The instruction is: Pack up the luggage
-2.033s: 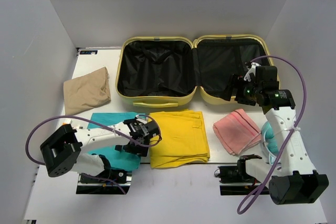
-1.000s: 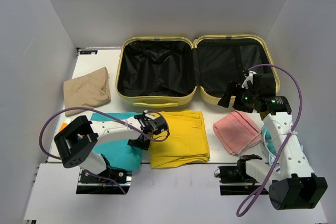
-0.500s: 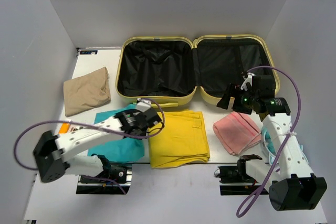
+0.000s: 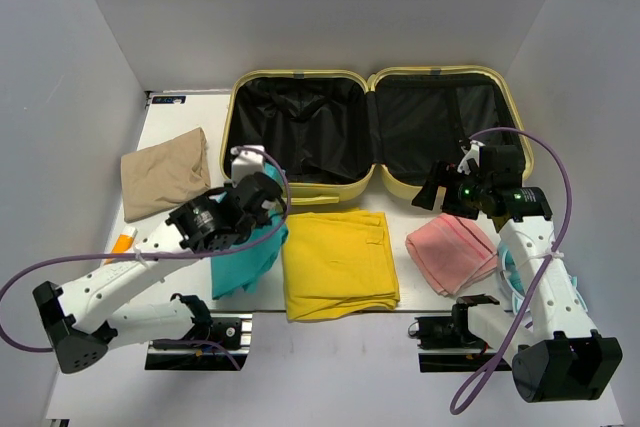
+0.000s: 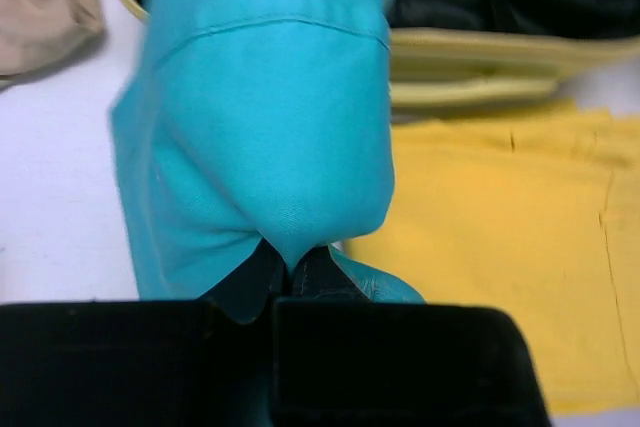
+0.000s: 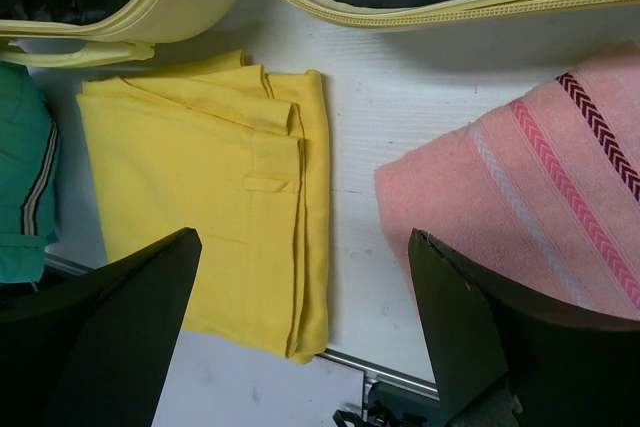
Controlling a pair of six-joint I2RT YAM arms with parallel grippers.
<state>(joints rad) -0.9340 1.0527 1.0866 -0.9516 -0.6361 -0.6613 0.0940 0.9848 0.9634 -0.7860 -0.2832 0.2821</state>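
Note:
The luggage half with the handle [image 4: 308, 132] lies open and empty, so next my left gripper needs to move outward over its rim, lower the teal garment [image 4: 245, 257] inside and release it.
The luggage [image 4: 320, 190] lies open at the back of the table, both black-lined halves showing; its yellow rim [image 5: 480, 57] is just beyond the lifted cloth. My left gripper [image 4: 268, 215] is shut on a teal garment [image 4: 245, 257], which hangs from the closed fingertips [image 5: 290, 262] in a bunched fold [image 5: 270, 127] in front of the luggage's left half. My right gripper [image 4: 440, 187] hovers open [image 6: 300, 247] over the table between a folded yellow garment [image 6: 200, 187] and a pink towel [image 6: 520, 207], holding nothing.
The yellow garment [image 4: 340, 259] lies mid-table and the pink towel [image 4: 452, 247] to its right. A tan folded garment [image 4: 165, 172] sits at the left. A small orange item [image 4: 122, 240] lies near the left edge. A teal-and-white object [image 4: 510, 267] is partly hidden behind the right arm.
My left gripper closed on the teal garment and lifted it off the table, up and back toward the luggage. The right arm has barely moved.

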